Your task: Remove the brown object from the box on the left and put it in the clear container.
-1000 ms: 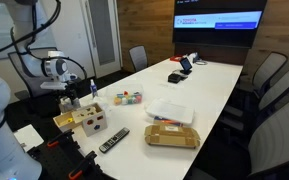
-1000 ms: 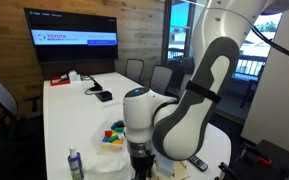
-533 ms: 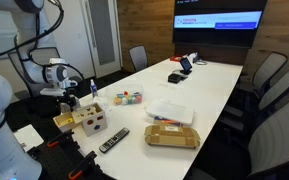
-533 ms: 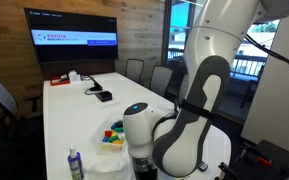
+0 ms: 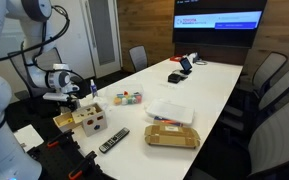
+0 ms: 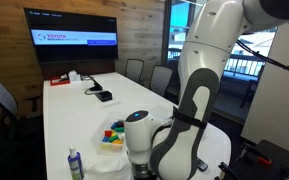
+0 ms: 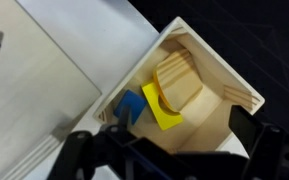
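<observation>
To get the brown wooden object inside the open box (image 5: 92,122), my gripper will lower its open fingers past the box's rim first, then close.
In the wrist view I look down into the open pale-tan box (image 7: 222,72). Inside lie the brown wooden object (image 7: 179,82), a yellow piece (image 7: 164,110) and a blue piece (image 7: 131,104). My gripper (image 7: 169,150) is open, with one dark finger on either side of the box opening, just above it. In an exterior view the gripper (image 5: 72,99) hangs over the box (image 5: 92,122) at the near left table corner. The clear container (image 5: 127,98) with colourful pieces stands just beyond; it also shows in an exterior view (image 6: 112,137). There my arm hides the box.
A flat brown cardboard package (image 5: 172,135), a black remote (image 5: 114,140) and a white flat pack (image 5: 169,108) lie near the box. A small bottle (image 6: 74,165) stands at the table edge. Chairs line the long white table (image 5: 209,85).
My arm has come down toward the box; the wrist sits lower in both exterior views. The objects on the table have not moved.
</observation>
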Tool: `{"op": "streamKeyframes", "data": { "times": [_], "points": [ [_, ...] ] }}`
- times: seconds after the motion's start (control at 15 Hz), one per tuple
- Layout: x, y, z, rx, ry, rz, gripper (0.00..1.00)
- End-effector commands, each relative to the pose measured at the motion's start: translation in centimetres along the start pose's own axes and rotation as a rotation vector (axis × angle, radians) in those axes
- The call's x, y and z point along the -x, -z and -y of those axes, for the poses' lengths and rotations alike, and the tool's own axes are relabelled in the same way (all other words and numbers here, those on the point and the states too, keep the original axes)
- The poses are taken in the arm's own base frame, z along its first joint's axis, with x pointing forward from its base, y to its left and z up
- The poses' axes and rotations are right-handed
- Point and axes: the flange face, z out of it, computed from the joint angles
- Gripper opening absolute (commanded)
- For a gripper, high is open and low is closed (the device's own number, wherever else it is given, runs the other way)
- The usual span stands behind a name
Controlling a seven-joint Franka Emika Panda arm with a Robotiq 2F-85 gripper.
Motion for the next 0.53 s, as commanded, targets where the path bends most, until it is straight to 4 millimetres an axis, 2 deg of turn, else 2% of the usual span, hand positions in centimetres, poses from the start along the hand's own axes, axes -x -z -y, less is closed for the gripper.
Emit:
{"op": "streamKeyframes", "data": {
  "times": [0.0,0.47],
  "points": [
    [-0.5,-1.1,0.2,-0.030,0.025,0.017,1.00],
    [-1.1,-3.3,0.1,-0.064,0.089,0.056,1.00]
  ]
}}
